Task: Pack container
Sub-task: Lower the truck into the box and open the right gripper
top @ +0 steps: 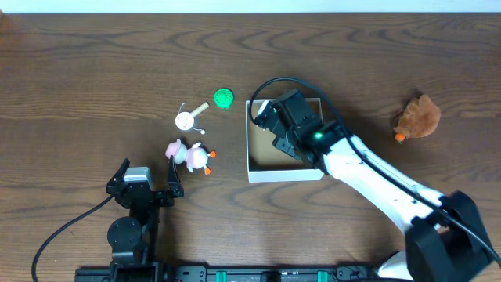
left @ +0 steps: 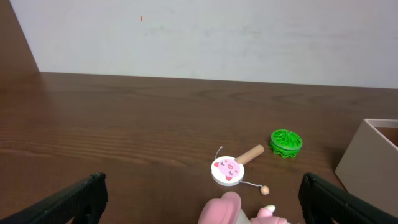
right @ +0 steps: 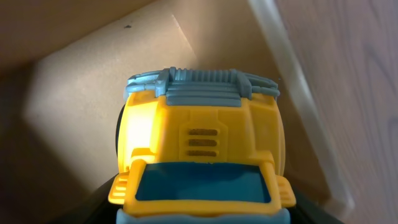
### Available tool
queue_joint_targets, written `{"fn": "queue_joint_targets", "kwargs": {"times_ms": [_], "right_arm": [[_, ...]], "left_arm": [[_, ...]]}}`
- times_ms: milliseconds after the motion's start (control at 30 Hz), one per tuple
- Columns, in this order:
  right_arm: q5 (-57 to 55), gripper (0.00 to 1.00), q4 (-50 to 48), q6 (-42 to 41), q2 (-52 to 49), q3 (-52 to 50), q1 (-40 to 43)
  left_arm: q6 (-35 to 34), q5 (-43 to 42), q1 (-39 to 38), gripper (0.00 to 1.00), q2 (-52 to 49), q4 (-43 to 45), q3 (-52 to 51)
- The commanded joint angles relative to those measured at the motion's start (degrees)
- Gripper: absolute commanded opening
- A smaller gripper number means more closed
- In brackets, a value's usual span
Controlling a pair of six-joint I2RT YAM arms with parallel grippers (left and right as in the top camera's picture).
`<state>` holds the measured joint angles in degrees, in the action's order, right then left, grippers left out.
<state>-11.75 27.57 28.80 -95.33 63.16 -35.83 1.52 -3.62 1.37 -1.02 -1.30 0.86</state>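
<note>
Next, my right gripper moves toward the side of the box by the pig-face drum rattle and down. It then releases the truck (right: 202, 137), since the box's bare brown bottom shows beyond the truck's grille.
The container (top: 286, 174) is a shallow square box, white outside and brown inside, at mid-table. Its white corner shows in the left wrist view (left: 367, 158). My right gripper (top: 272, 117) is down inside it, shut on a yellow toy truck (right: 202, 137) with a grey grille and a blue windscreen. The truck sits low over the brown floor (right: 74, 93), near the white wall (right: 292, 81). Only the dark finger edges (right: 199, 214) show beside the truck. My left gripper (top: 147, 182) is open and empty near the front edge, its fingers wide apart (left: 202, 190).
Left of the box lie a green round toy (top: 224, 98) (left: 286, 142), a white pig-face drum rattle (top: 185, 120) (left: 226, 170) and a pink and white plush toy (top: 189, 155) (left: 227, 208). A brown plush toy (top: 417, 117) lies at the right.
</note>
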Motion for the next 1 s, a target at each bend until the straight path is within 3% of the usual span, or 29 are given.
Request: {"fn": "queue_joint_targets", "kwargs": {"times_ms": [0,333,967], "right_arm": [[-0.02,0.51,-1.57,4.72,-0.96,0.9,0.37],[2.14,0.51,-4.94,9.49,-1.33,0.9,0.37],[6.49,0.55,-6.19,10.12,-1.42,0.9,0.42]], "left_arm": [[-0.04,-0.24,-0.17,0.98,-0.02,-2.4,-0.63],[-0.04,-0.24,-0.17,0.98,-0.02,-2.4,-0.63],[-0.04,-0.24,-0.17,0.98,-0.02,-2.4,-0.63]]}}
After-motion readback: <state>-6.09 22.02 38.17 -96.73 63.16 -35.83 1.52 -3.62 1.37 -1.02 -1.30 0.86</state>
